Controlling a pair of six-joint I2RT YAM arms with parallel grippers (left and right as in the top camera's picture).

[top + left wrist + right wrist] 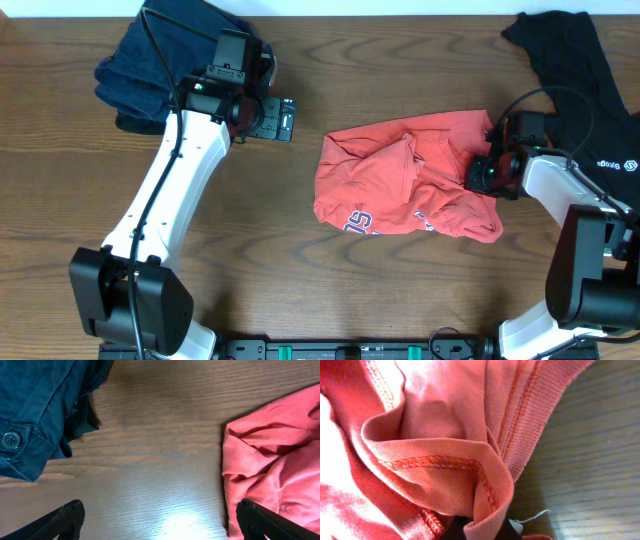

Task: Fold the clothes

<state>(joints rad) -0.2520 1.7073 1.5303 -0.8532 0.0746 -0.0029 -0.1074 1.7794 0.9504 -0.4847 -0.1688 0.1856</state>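
The robot's right gripper will next drag the pinched hem to the right in the overhead view, then carry it back to the left, across the shirt's crumpled body (pixel 375 163), and let go of it there.
The coral-red T-shirt (pixel 405 175) lies crumpled in the middle of the table, white-and-navy lettering showing at its near edge. Its left edge shows in the left wrist view (pixel 272 467). My left gripper (pixel 283 122) is open and empty over bare wood, left of the shirt; its fingertips (pixel 160 522) frame the table. My right gripper (pixel 484 170) is at the shirt's right side, shut on a stitched hem fold (pixel 485 485) of the shirt, with a small white tag beside it.
A dark navy denim garment (pixel 160 60) lies at the back left, its button showing in the left wrist view (pixel 11 439). A black shirt with a small white logo (pixel 580 70) lies at the back right.
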